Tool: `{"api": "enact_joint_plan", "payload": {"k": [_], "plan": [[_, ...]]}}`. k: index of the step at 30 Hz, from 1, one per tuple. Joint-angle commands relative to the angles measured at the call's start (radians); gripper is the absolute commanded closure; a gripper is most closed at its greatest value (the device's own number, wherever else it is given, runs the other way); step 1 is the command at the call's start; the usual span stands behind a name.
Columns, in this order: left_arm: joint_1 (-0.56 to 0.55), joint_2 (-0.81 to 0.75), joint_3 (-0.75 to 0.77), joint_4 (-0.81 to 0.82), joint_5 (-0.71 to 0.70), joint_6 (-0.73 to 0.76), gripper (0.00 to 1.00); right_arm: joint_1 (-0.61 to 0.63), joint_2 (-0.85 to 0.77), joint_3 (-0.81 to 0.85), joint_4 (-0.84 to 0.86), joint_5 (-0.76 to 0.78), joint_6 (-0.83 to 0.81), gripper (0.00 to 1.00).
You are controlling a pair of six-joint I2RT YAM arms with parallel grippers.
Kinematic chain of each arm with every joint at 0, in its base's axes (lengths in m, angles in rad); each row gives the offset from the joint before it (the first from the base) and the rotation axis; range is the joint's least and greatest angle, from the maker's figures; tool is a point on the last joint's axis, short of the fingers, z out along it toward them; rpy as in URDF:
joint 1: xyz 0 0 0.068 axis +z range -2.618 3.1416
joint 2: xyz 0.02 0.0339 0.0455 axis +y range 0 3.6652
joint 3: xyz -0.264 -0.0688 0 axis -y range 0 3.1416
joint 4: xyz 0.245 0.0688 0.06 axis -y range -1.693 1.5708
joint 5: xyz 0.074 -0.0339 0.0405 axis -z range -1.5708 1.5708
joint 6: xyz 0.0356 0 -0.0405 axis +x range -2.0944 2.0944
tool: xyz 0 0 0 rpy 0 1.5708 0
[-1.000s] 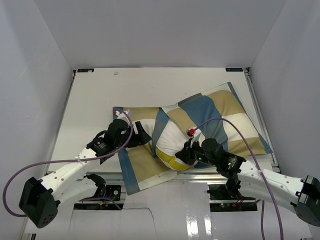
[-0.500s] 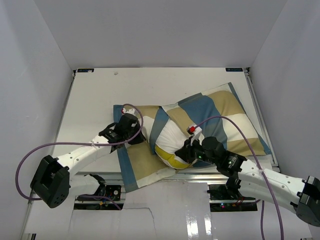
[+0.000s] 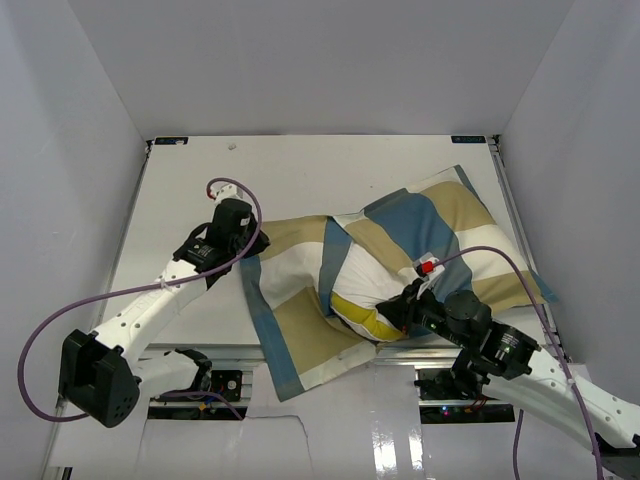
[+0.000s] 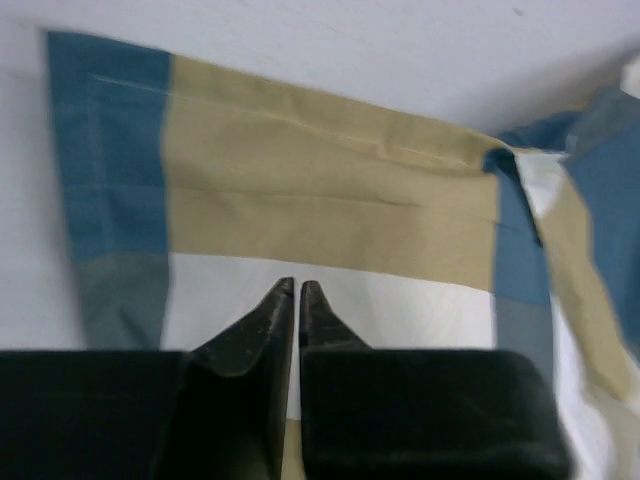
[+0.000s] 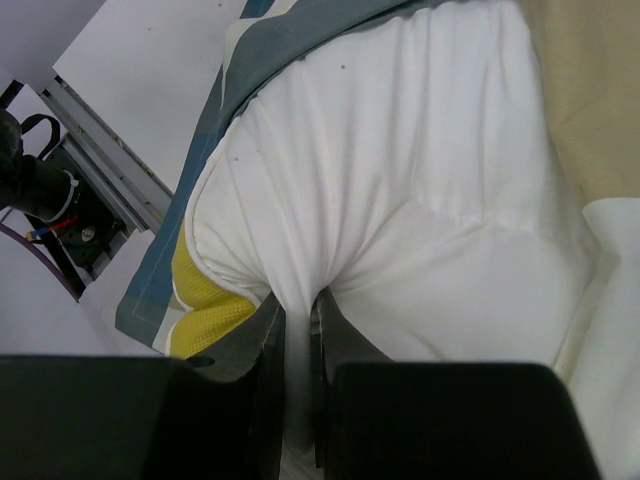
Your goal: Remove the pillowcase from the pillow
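The pillow in my right gripper already bulges out, so next I will carry it to the left in the top view, toward the pillowcase's blue band [image 3: 334,258], and let it go.
The checked tan, blue and cream pillowcase [image 3: 452,225] lies across the table, its emptied part spread flat at the left [image 4: 320,200]. The white pillow [image 3: 358,285] bulges out of the cover's open end, with its yellow edge [image 5: 205,300] showing at the near side. My right gripper [image 3: 402,312] is shut on a pinched fold of the pillow [image 5: 400,180], and the fabric runs down between the jaws [image 5: 297,300]. My left gripper [image 3: 250,243] hovers over the far-left corner of the flat cover. Its jaws [image 4: 298,285] stand almost together with nothing between them, above a cream block.
White walls close in the table [image 3: 200,180] on the left, back and right. A metal rail [image 3: 400,355] runs along the near edge, and a corner of the pillowcase [image 3: 315,372] hangs over it. Purple cables loop from both arms.
The right gripper has dragged the pillow right and toward the near edge, and the cover slid with it. The left gripper has lifted and pulled back toward the far left.
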Motion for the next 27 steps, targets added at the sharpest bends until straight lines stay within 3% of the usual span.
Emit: {"api": "enact_joint_plan", "payload": {"k": [1, 2, 3, 7, 13, 15, 19, 21, 22, 23, 27], "plan": [[0.000, -0.033, -0.005, 0.067, 0.297, 0.056, 0.78, -0.001, -0.023, 0.096, 0.031, 0.049, -0.001, 0.92], [-0.007, -0.054, -0.048, 0.110, 0.384, 0.068, 0.46, -0.001, -0.015, 0.098, 0.040, 0.046, -0.003, 0.92], [-0.020, -0.060, -0.065, 0.161, 0.443, 0.087, 0.38, -0.001, 0.004, 0.099, 0.048, 0.038, -0.004, 0.92], [-0.177, -0.062, -0.103, 0.157, 0.413, 0.125, 0.25, -0.001, 0.077, 0.098, 0.103, 0.018, -0.009, 0.92], [-0.274, 0.004, -0.126, 0.193, 0.385, 0.102, 0.21, -0.001, 0.158, 0.078, 0.183, -0.005, -0.009, 0.92], [-0.287, 0.021, -0.135, 0.195, 0.356, 0.094, 0.25, -0.001, 0.169, 0.076, 0.197, -0.005, -0.009, 0.92], [-0.287, 0.041, -0.155, 0.183, 0.270, 0.050, 0.68, -0.001, 0.172, 0.090, 0.185, 0.011, -0.007, 0.92], [-0.287, 0.047, -0.143, 0.134, 0.168, 0.027, 0.82, 0.001, 0.154, 0.096, 0.177, 0.015, -0.009, 0.92], [-0.287, 0.048, -0.128, 0.118, 0.141, 0.021, 0.95, -0.001, 0.144, 0.098, 0.162, 0.014, -0.009, 0.92], [-0.287, 0.036, -0.123, 0.102, 0.111, 0.006, 1.00, -0.001, 0.132, 0.101, 0.149, 0.015, -0.012, 0.92], [-0.284, -0.013, -0.088, 0.045, -0.023, -0.025, 1.00, -0.001, 0.025, 0.104, 0.091, 0.023, -0.011, 0.92]]}}
